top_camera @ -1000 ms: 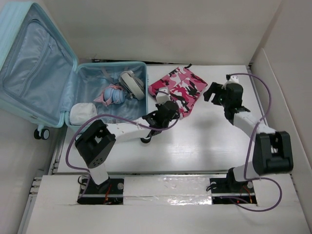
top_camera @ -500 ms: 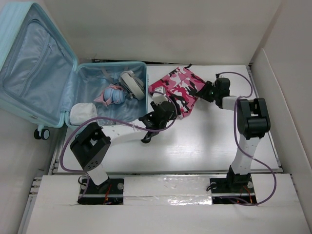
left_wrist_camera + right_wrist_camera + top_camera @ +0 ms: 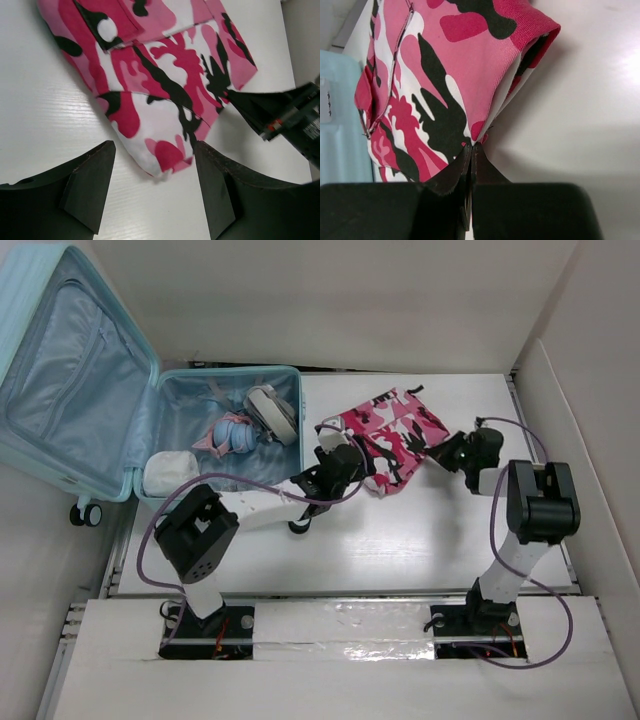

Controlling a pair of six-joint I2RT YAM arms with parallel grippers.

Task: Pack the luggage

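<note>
The garment's near corner is below my left gripper, which needs to go down toward the pocket flap, with its fingers on either side of the garment's edge facing the luggage (image 3: 70,380).
The luggage (image 3: 70,380) lies open at the left, its lid flat against the wall and its grey-blue lining showing. A pink, black and white camouflage garment (image 3: 395,430) lies on the white table between the two arms. My right gripper (image 3: 472,150) is shut on the garment's right edge (image 3: 448,452), and the cloth rises from the pinch. My left gripper (image 3: 155,195) is open. Its fingers (image 3: 90,185) stand on either side of the garment's near corner (image 3: 165,152) without touching it.
Inside the luggage's lower shell are a blue-and-pink item (image 3: 232,435), a grey-and-white item (image 3: 270,410) and a white pouch (image 3: 170,472). A raised white wall (image 3: 570,420) borders the table on the right.
My right gripper reached the garment's right edge, shut on it and drew it rightward. My left gripper stayed open as the cloth slid rightward.
</note>
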